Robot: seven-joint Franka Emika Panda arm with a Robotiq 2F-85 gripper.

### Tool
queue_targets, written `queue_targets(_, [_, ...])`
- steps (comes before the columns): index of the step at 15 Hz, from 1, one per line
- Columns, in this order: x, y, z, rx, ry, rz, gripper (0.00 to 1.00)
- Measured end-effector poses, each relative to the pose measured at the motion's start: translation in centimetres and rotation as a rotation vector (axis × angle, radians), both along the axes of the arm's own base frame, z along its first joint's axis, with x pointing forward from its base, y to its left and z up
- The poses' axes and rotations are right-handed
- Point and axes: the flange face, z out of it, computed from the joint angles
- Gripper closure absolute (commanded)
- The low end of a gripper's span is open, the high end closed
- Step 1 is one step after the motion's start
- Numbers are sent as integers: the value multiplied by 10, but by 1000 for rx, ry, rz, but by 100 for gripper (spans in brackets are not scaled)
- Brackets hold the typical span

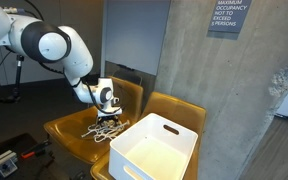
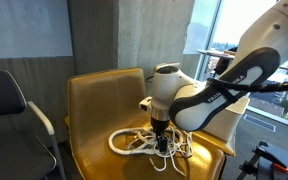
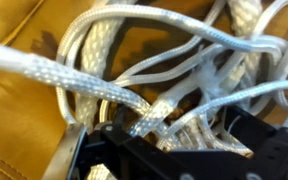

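My gripper will next stay low in the heap, pointing straight down, and close across the braided strands, because several already run between its open fingers.
A tangled white braided cable [image 1: 102, 131] [image 2: 132, 144] lies heaped on the seat of a mustard leather chair [image 1: 66, 132] [image 2: 99, 95]. My gripper [image 1: 107, 119] [image 2: 161, 141] points straight down into the heap, at its right side in an exterior view. Up close in the wrist view, loops of the cable [image 3: 104, 60] fill the picture over the brown seat [image 3: 19, 110]. The gripper [image 3: 159, 138] stands open, with several strands running between its jaws. Whether the fingertips touch the seat is hidden by the cable.
A white plastic bin [image 1: 154, 150] rests on a second mustard chair [image 1: 179, 105] beside the first. A grey office chair [image 2: 4, 100] stands to one side. A concrete pillar [image 1: 199, 70] rises behind the chairs.
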Motion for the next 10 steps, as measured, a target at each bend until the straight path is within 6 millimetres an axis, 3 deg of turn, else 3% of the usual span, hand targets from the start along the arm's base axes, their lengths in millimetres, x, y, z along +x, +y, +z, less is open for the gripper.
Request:
queue_targets(2, [1,6,-13,-1,5,7,33])
queue_targets(5, [2,20,-17,-3,3,24,56])
queue_targets(10, [-12,70,-10,-20,29,58,95])
